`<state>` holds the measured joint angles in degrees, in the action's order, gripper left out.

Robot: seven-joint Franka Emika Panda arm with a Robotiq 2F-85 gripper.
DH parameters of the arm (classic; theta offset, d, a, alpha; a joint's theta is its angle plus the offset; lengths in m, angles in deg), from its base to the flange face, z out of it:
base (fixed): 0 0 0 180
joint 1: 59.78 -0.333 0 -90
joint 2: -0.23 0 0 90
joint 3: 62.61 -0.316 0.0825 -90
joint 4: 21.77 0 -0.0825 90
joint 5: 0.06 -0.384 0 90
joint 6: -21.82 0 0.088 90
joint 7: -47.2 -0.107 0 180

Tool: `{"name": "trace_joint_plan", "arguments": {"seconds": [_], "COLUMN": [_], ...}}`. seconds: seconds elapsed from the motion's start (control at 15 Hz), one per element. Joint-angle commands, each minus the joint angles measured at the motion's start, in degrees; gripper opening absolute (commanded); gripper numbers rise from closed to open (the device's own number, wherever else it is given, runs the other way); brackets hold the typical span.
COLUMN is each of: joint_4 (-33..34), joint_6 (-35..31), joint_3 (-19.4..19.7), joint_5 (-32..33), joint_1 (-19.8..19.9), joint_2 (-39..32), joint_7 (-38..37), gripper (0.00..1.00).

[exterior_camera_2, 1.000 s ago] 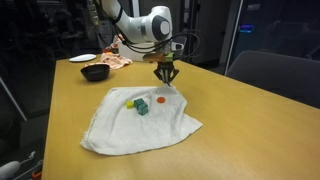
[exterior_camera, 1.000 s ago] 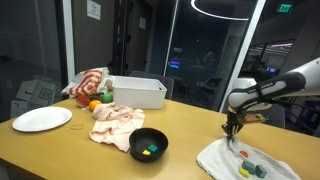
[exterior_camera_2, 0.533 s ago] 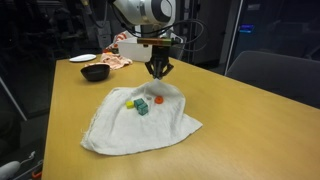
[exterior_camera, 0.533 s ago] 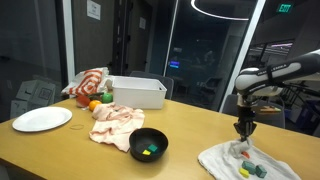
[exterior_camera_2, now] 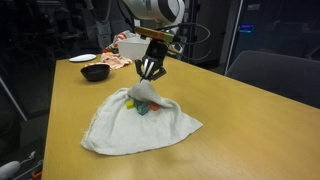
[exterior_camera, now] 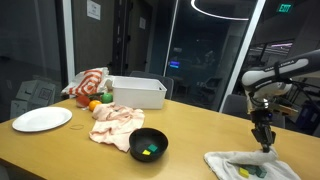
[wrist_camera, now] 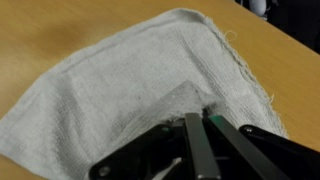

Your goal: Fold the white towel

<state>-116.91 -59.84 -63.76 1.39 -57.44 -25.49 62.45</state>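
The towel's raised edge still leaves the yellow and green blocks uncovered, so I will lower my gripper past them onto the flat towel beyond them and release.
The white towel [exterior_camera_2: 140, 125] lies spread on the wooden table [exterior_camera_2: 240, 120]. It also shows in an exterior view [exterior_camera: 245, 164] and fills the wrist view [wrist_camera: 120, 80]. My gripper [exterior_camera_2: 150, 82] is shut on one edge of the towel and holds that edge up in a peak over the towel's middle. A yellow block [exterior_camera_2: 128, 103] and two green blocks [exterior_camera_2: 143, 109] on the towel peek out under the raised fold. In the wrist view the gripper [wrist_camera: 203, 120] has its two fingers [wrist_camera: 193, 140] pressed together with cloth pinched at the tips. The gripper also shows in an exterior view [exterior_camera: 266, 146].
A black bowl [exterior_camera: 148, 145] with small blocks, a pink cloth [exterior_camera: 115, 122], a white plate [exterior_camera: 42, 119], a white bin [exterior_camera: 135, 92], an orange fruit [exterior_camera: 95, 105] and a striped plastic bag [exterior_camera: 88, 82] lie at the far end of the table.
The gripper lifted the towel's edge and carried it over the blocks toward the towel's middle. The red block is now partly covered by the fold.
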Motion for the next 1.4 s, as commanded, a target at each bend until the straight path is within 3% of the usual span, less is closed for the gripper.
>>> {"name": "trace_joint_plan", "arguments": {"seconds": [0.0, 0.27, 0.33, 0.47, 0.73, 1.0, 1.33], "joint_4": [-5.13, -10.72, -12.17, -15.49, -18.74, -18.69, -21.93], "joint_6": [1.90, 1.60, 0.66, -4.22, -10.74, -8.28, -6.08], "joint_3": [0.14, -0.30, -0.31, 0.29, 0.28, -0.15, -1.50], "joint_5": [-0.07, -1.45, -2.06, -1.34, -1.89, -2.56, -2.47], "joint_1": [0.51, 0.45, 0.38, -0.53, -0.86, -0.95, -2.90], "joint_2": [2.64, 2.69, 2.63, 3.72, 7.43, 14.11, 23.03], "joint_7": [-0.43, -1.01, -1.94, -6.26, -10.32, -10.30, -11.17], "gripper": [0.04, 0.06, 0.32, 0.38, 0.70, 0.98, 1.00]}}
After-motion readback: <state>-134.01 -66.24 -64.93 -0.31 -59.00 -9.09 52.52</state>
